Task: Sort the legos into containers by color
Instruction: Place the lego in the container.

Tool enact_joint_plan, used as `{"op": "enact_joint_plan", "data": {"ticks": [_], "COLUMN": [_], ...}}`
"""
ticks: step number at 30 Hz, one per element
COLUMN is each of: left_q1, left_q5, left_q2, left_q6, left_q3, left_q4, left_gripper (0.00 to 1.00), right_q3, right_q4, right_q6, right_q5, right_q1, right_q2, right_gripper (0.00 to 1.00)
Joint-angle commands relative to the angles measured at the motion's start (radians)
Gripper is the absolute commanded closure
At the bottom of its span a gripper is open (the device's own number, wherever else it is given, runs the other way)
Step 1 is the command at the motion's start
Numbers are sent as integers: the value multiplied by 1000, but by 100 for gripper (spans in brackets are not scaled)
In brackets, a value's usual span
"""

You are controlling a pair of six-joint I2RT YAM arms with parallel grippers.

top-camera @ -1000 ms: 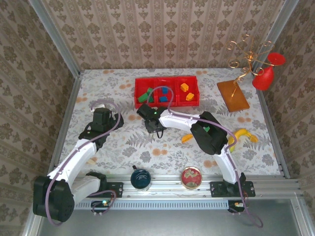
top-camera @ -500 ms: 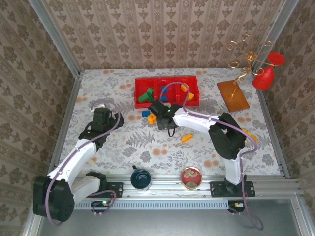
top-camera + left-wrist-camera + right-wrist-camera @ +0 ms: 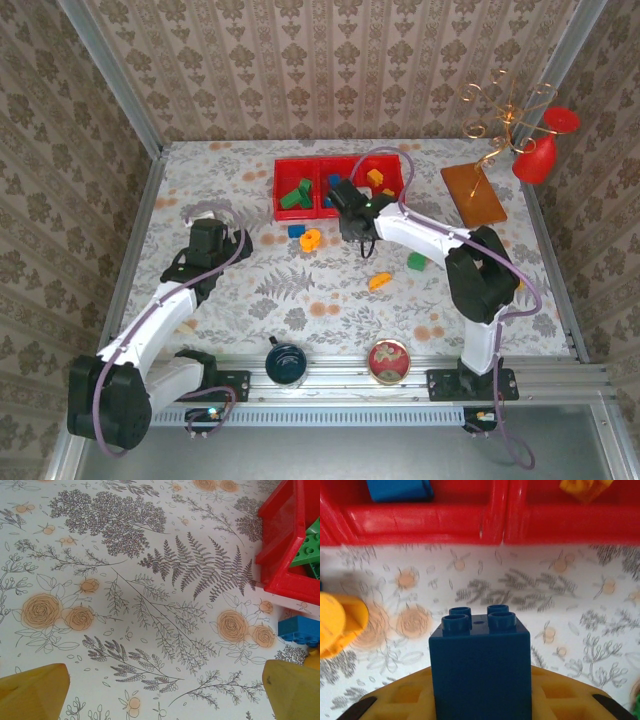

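The tray's middle compartment (image 3: 330, 189) has blue bricks in it, so my right gripper will next move outward past the tray's near side and over that compartment to release the dark blue brick.
The red three-compartment tray (image 3: 392, 203) stands at the back centre, with green bricks (image 3: 295, 192) in its left compartment, blue ones in the middle and orange-yellow ones (image 3: 375, 178) on the right. My right gripper (image 3: 350, 214) hovers just in front of the tray's middle, shut on a dark blue brick (image 3: 480, 665); the tray wall (image 3: 420, 517) lies directly ahead. A blue brick (image 3: 296, 231), an orange ring (image 3: 311, 239), an orange brick (image 3: 379, 281) and a green brick (image 3: 417, 262) lie loose on the table. My left gripper (image 3: 165, 695) is open above bare cloth, left of the tray's corner (image 3: 285, 555).
A dark blue cup (image 3: 287, 362) and a round red tin (image 3: 388, 360) sit at the near edge. A brown board (image 3: 474, 193), a gold wire stand (image 3: 505, 115) and a red vase (image 3: 540, 150) occupy the back right corner. Patterned walls close in the table.
My right gripper has carried the dark blue brick to the right and back, from the table's middle up to the tray's front. The left arm has not moved.
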Motion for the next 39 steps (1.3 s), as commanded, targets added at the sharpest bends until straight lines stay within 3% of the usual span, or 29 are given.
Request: {"op": "enact_joint_plan", "data": {"ticks": [1,18,26,35,39], "left_q1": [8,7,-7,-44,-53], "left_q5": [17,82,139,147,155], "left_q2": [6,60,109,162,183], "left_q6": [-21,-27,-40,-31,-22], "left_q3": [1,23,32,65,78], "left_q4": [17,54,104,114,123], "left_gripper": [0,0,0,0,0], "right_q3": [90,534,646,648,636], "right_q4": [-4,-37,-70,-81,-86], "right_q6": [-65,-271,-296,-288,-285], "right_q5": [41,113,136,141,137], "right_q1": [-19,-66,-78,-83,-81], "right_q2": [31,332,421,420,390], "right_gripper": [79,73,70,48,42]}}
